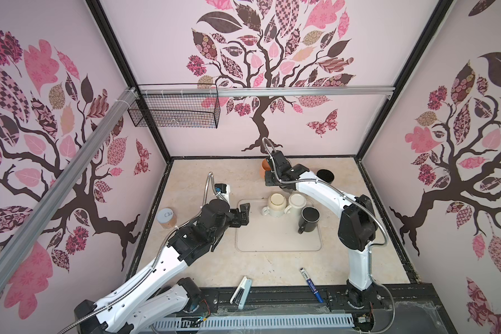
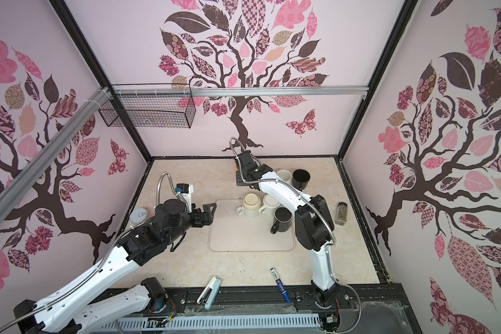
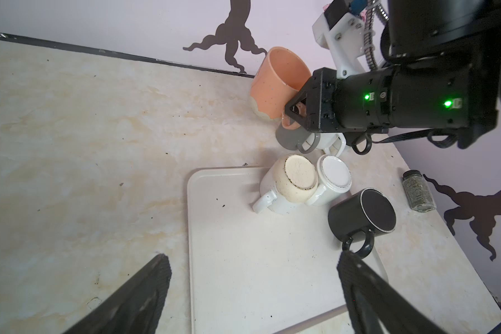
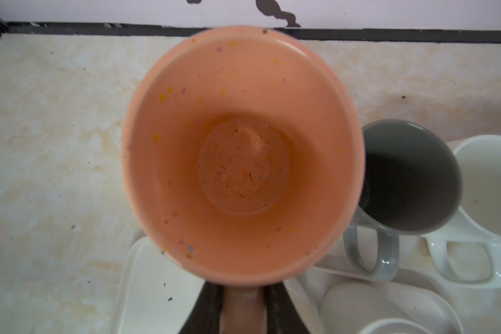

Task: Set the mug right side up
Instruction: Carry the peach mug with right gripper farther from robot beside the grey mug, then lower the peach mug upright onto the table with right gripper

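Note:
I need to move my right gripper down onto the bare table (image 1: 267, 190) beside the grey mug and release the orange speckled mug's handle, since the orange speckled mug already has its opening up.
The orange speckled mug (image 4: 240, 156) is mouth up near the back wall, seen also in the left wrist view (image 3: 275, 84) and partly behind the arm in a top view (image 1: 263, 168). It leans slightly; whether its base touches the table I cannot tell. My right gripper (image 4: 243, 292) is shut on its handle (image 3: 297, 112). Three mugs stand upside down on the white tray (image 1: 278, 240): a cream speckled mug (image 1: 276, 204), a white mug (image 1: 297, 201) and a black mug (image 1: 310, 219). My left gripper (image 1: 245, 214) hangs open and empty over the tray's left edge (image 3: 253, 260).
Behind the tray stand upright a grey mug (image 4: 411, 176), a white mug (image 4: 492, 185) and a black mug (image 1: 325, 175). A white-lidded jar (image 1: 167, 218) sits left, a spice jar (image 2: 341, 214) right. A white stapler (image 1: 241, 290) and a marker (image 1: 311, 284) lie in front.

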{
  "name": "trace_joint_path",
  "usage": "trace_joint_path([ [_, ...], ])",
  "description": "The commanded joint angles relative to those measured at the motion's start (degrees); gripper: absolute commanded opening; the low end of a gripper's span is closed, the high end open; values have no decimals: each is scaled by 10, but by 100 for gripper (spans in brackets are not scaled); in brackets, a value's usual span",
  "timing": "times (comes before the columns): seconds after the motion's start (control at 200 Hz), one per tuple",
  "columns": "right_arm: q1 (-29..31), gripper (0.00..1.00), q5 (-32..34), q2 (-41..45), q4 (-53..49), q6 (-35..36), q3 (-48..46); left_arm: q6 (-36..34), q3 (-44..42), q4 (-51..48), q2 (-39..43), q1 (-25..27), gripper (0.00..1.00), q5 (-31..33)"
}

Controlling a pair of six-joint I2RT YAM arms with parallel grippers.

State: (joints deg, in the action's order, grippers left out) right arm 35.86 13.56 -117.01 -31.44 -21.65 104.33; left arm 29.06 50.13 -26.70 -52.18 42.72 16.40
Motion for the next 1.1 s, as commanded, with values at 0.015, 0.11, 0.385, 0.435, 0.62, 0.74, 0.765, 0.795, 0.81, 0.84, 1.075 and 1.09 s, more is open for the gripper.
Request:
trace_joint_path([
  [0.015, -3, 0, 30, -24, 26, 14, 43, -8, -15, 12, -1, -3, 94, -11],
  [0.11, -8, 0, 22, -30, 38, 11, 28, -7, -16, 15, -6, -4, 94, -19],
  [0.385, -23, 0, -3, -49, 56, 14, 10, -6, -18, 17, -12, -4, 94, -23],
  [0.435, -26, 0, -4, -54, 56, 16, 9, -6, -17, 18, -12, -4, 94, -24],
  [0.62, -31, 0, -6, -62, 64, 19, -5, -6, -17, 22, -20, -6, 94, -25],
  [0.74, -31, 0, 1, -67, 67, 21, -13, -4, -18, 25, -29, -6, 94, -28],
  [0.765, -31, 0, 4, -68, 67, 21, -14, -4, -18, 26, -29, -7, 94, -28],
  [0.795, -32, 0, 5, -68, 67, 21, -16, -2, -19, 27, -30, -7, 94, -28],
  [0.81, -32, 0, 6, -68, 68, 21, -17, -2, -20, 28, -30, -6, 94, -28],
  [0.84, -32, 0, 7, -67, 70, 22, -21, -1, -21, 29, -30, -7, 94, -28],
  [1.075, -32, 0, 9, -68, 77, 20, -33, -2, -23, 29, -27, -8, 94, -26],
  [1.09, -32, 0, 9, -68, 77, 19, -33, -2, -23, 29, -27, -8, 94, -26],
])
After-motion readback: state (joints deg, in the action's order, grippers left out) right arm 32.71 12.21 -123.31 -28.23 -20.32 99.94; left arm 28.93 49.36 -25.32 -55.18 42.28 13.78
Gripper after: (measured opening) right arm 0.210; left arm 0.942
